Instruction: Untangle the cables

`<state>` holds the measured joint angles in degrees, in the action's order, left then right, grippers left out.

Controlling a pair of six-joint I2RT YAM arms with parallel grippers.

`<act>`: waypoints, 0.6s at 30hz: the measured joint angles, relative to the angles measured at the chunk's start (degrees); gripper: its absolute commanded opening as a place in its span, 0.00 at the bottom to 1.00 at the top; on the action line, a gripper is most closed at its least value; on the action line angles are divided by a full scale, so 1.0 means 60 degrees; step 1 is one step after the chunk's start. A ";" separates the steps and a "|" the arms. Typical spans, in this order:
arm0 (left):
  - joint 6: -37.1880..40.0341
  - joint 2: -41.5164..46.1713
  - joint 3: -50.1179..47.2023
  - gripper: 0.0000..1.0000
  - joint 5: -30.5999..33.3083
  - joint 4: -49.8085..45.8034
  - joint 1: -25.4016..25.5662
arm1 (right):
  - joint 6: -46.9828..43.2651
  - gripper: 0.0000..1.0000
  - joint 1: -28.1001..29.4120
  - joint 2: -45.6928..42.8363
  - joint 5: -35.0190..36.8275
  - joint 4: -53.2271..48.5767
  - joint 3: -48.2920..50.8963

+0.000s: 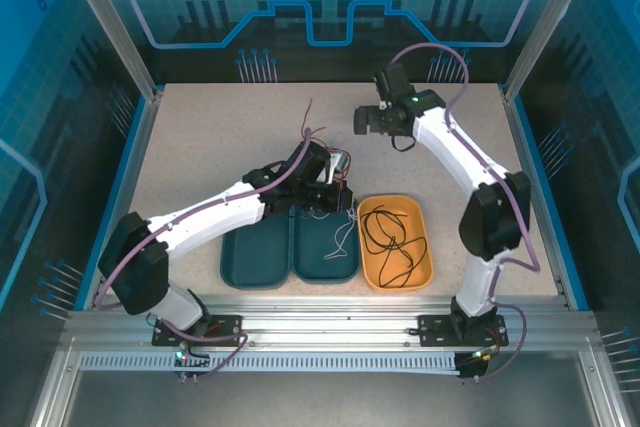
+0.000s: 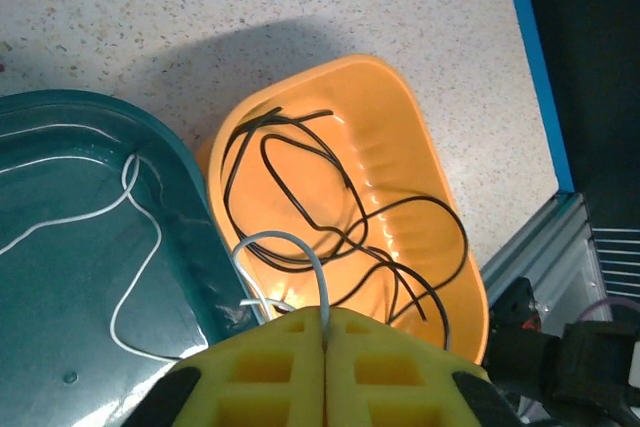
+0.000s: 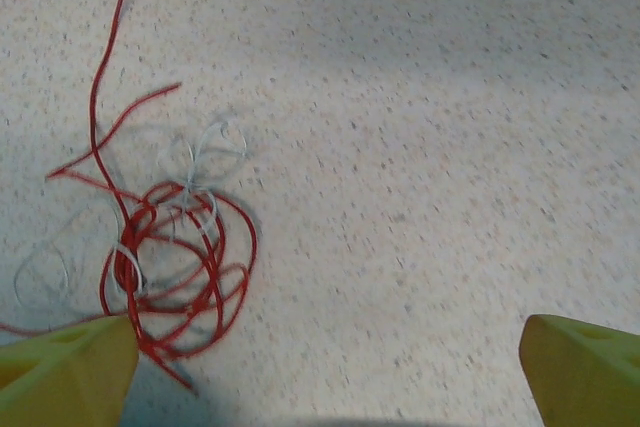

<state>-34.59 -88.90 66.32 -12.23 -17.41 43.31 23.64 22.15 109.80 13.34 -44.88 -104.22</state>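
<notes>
The white cable's loose loop (image 3: 230,137) lies beside the red coil, below my right gripper, so I should next move toward the tangle and down onto it, clear of red.
My left gripper (image 2: 325,315) is shut on a white cable (image 2: 283,238), which loops up from between the yellow fingers above the seam of two trays. More of this white cable (image 2: 128,199) lies in the teal tray (image 2: 60,347). A black cable (image 2: 345,209) is coiled loosely in the orange tray (image 2: 400,137). In the top view the left gripper (image 1: 335,194) hangs over the teal tray's far edge. My right gripper (image 3: 325,377) is open over bare table, and a red cable (image 3: 170,257) tangled with pale white strands lies just left of its left finger (image 3: 70,372).
A second teal tray (image 1: 257,257) sits left of the first (image 1: 325,265), and the orange tray (image 1: 425,247) is to their right. The right gripper (image 1: 364,122) hovers mid-table toward the back. A red strand (image 1: 307,115) trails toward the back. Blue rails edge the table.
</notes>
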 measured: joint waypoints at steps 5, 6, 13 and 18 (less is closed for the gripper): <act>-0.0029 -0.0401 -0.0095 0.25 0.0277 0.0007 0.0000 | -0.0138 0.76 -0.0011 0.1938 -0.0433 -0.0459 -0.1905; -0.0029 -0.0423 -0.0102 0.28 0.0379 -0.0051 0.0000 | -0.0149 0.73 -0.0015 0.2280 -0.0546 -0.0543 -0.2193; -0.0102 -0.0339 -0.0102 0.62 0.1439 -0.0535 0.0000 | -0.0087 0.63 -0.0015 0.3694 -0.1060 -0.0954 -0.3206; -0.0058 0.0299 -0.0102 0.96 0.2437 -0.1202 -0.0004 | -0.0036 0.59 -0.0011 0.4193 -0.1122 -0.1053 -0.3807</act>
<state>-34.94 -87.11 65.71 2.39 -24.62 43.29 23.42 22.09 134.96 6.61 -51.20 -127.07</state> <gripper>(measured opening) 0.830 0.597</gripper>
